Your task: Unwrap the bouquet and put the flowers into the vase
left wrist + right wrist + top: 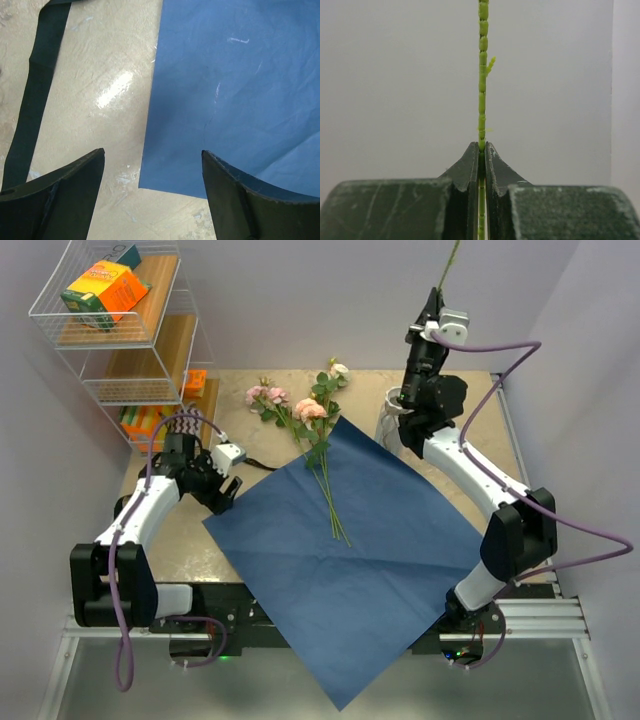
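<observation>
I will next carry the green stem down and to the left in the top view with my right gripper and release it, since the white vase (390,418) stands there below the gripper.
The bouquet is undone: its blue paper (350,550) lies flat on the table, and the flowers (305,415), pink and peach roses with thin stems, rest across its far corner. My right gripper (436,302) is raised high, shut on one green stem (482,75) that runs up out of view. The clear glass vase (390,418) stands below it, partly hidden by the right arm. My left gripper (228,490) hovers open over the paper's left corner (235,90), nothing between its fingers (65,195). The black ribbon (35,100) lies loose on the table to its left.
A white wire shelf (110,325) with orange and green boxes stands at the back left, with more orange boxes (150,422) beneath it. The paper's near corner (345,690) hangs over the table's front edge between the arm bases.
</observation>
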You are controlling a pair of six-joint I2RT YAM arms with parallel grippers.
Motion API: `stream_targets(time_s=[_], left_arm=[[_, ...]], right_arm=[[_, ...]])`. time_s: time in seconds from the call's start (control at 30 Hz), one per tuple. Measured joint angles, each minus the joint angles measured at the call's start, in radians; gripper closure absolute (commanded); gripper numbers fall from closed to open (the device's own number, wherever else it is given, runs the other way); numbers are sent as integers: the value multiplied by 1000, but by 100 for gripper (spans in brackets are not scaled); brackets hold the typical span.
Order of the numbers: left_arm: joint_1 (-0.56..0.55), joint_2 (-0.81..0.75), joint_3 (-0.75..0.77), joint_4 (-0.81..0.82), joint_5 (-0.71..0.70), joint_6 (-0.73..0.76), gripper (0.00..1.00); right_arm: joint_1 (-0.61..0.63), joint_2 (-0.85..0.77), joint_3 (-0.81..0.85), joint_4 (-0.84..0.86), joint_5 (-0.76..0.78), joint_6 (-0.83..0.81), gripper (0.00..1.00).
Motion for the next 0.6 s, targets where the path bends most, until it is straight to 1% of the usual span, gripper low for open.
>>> stream_targets(time_s=[0.23,0.6], left_arm=[[45,0,0,-21,7,23,17],[61,-2,0,-34,28,32,17]], right_arm=[[-9,25,-48,44,1,42,100],[-9,35,-122,34,0,111,100]])
